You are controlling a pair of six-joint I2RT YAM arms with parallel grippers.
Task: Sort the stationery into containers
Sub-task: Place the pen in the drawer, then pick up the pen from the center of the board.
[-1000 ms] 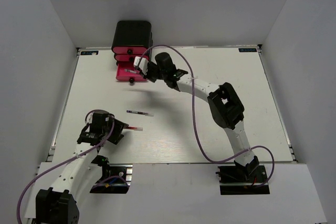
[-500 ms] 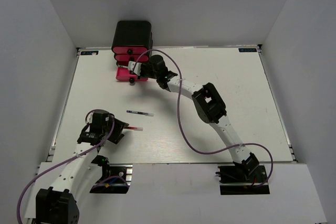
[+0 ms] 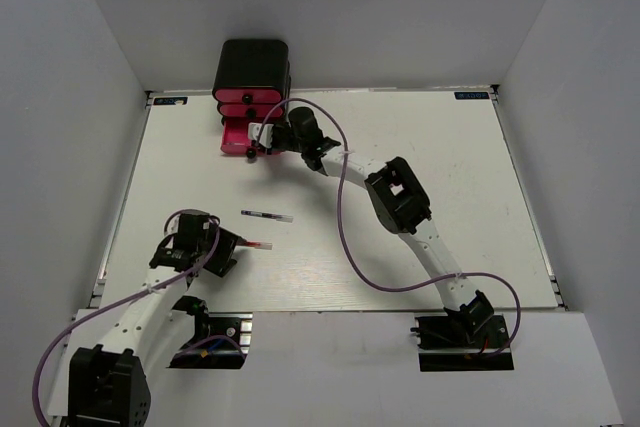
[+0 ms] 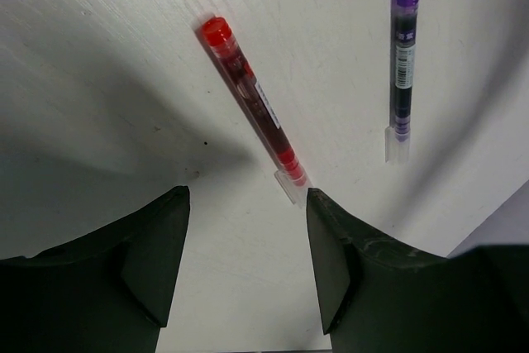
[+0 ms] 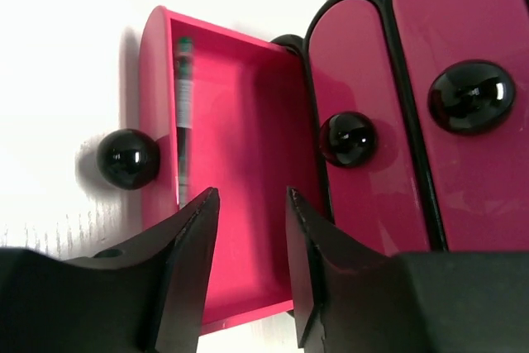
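I will next lower my left gripper onto the red pen's body [image 3: 250, 244] [image 4: 271, 130] and close my open fingers to swing it straight between them, because the red pen lies at an angle.
The containers are three pink-red drawers in a black cabinet [image 3: 252, 67]. The bottom drawer [image 5: 248, 105] is pulled out, and a thin pen with a green end [image 5: 182, 121] lies inside along its front wall. My right gripper [image 5: 252, 196] hangs over this drawer [image 3: 237, 139], open, with nothing between its fingers. The middle drawer [image 5: 355, 64] and top drawer [image 5: 463, 22] are shut. A red pen [image 4: 252, 101] lies on the table just ahead of my open left gripper [image 4: 246, 196]. A dark purple pen [image 4: 402, 64] lies farther off to its right.
Black round knobs [image 5: 128, 159] stick out from each drawer front. In the top view the red pen [image 3: 258, 245] and the dark pen [image 3: 267, 215] lie on the white table [image 3: 420, 197], left of the right arm's purple cable [image 3: 345, 237]. Grey walls enclose the table.
My right gripper has moved left and down over the open bottom drawer and its jaws have parted. A pen now lies in that drawer. The left arm has hardly moved.
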